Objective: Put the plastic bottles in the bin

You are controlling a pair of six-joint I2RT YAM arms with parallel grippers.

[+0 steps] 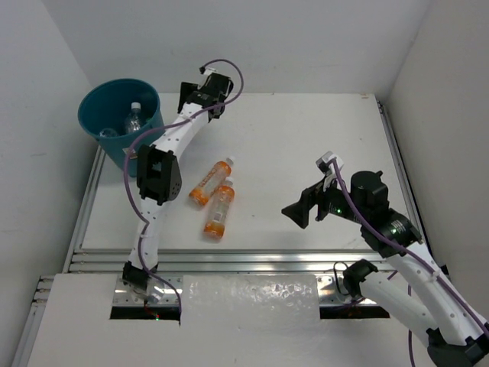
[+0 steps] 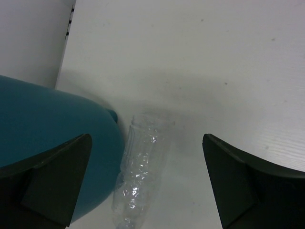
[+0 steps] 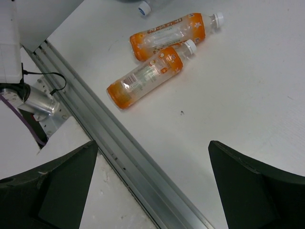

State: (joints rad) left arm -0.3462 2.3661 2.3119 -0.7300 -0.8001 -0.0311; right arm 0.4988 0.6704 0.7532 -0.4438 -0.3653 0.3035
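The far end of the plain clear bottle lies below my left gripper's open fingers. My left gripper should go down onto that end next, beside the teal bin (image 1: 118, 122).
The teal bin (image 1: 118, 122) stands at the table's far left corner with clear bottles (image 1: 134, 116) inside. My left gripper (image 1: 186, 98) is open just right of the bin. In the left wrist view it (image 2: 147, 191) hangs over a plain clear bottle (image 2: 140, 167) that lies on the table against the bin's wall (image 2: 47, 124). Two orange bottles with white caps (image 1: 211, 182) (image 1: 219, 208) lie side by side mid-table. They also show in the right wrist view (image 3: 174, 34) (image 3: 147, 76). My right gripper (image 1: 299, 210) is open and empty, right of them.
An aluminium rail (image 3: 133, 157) runs along the table's near edge below my right gripper (image 3: 152, 191). A capped bottle end (image 3: 144, 8) shows at the top edge of the right wrist view. The left arm's links (image 1: 157, 174) hang over the table's left part. White walls close the back and sides.
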